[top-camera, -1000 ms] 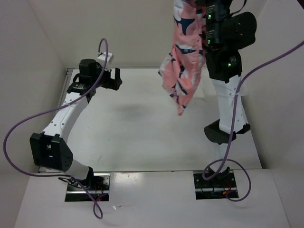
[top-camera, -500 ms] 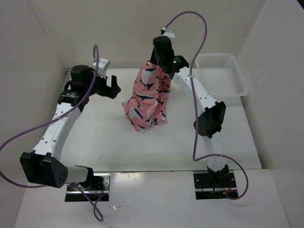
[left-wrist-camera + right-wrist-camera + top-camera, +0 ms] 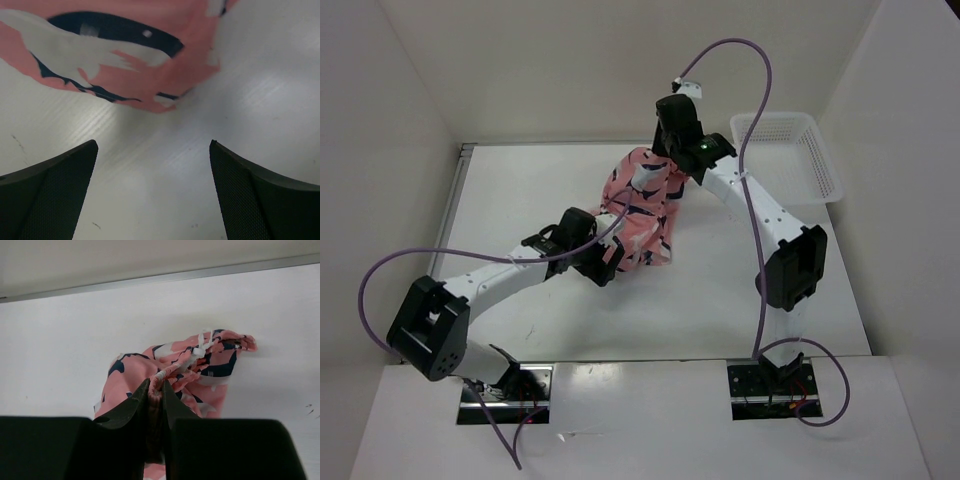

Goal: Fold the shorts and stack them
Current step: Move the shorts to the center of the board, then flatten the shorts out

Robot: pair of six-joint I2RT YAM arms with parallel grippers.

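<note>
The hem's near corner [image 3: 624,267] [image 3: 167,104] goes between my left gripper's open fingers next as they slide around it, just beyond the gripper, to its right in the top view.
The coral-pink shorts [image 3: 638,212] with navy and white shark shapes lie bunched on the middle of the table, their upper part lifted. My right gripper [image 3: 653,172] is shut on the gathered waistband; in the right wrist view the fabric [image 3: 200,362] is pinched between the fingertips [image 3: 156,383]. My left gripper [image 3: 607,264] sits low at the near-left edge of the shorts. It stands open [image 3: 152,150] over bare table, and the hem of the shorts [image 3: 115,60] lies just beyond its fingers without touching them.
A white mesh basket [image 3: 820,160] stands at the back right corner. White walls close in the table [image 3: 520,190] on the left, back and right. Purple cables loop above both arms.
The right arm has brought the shorts down from high in the air to the table. The left arm has swung in from the back left to the shorts' near edge.
</note>
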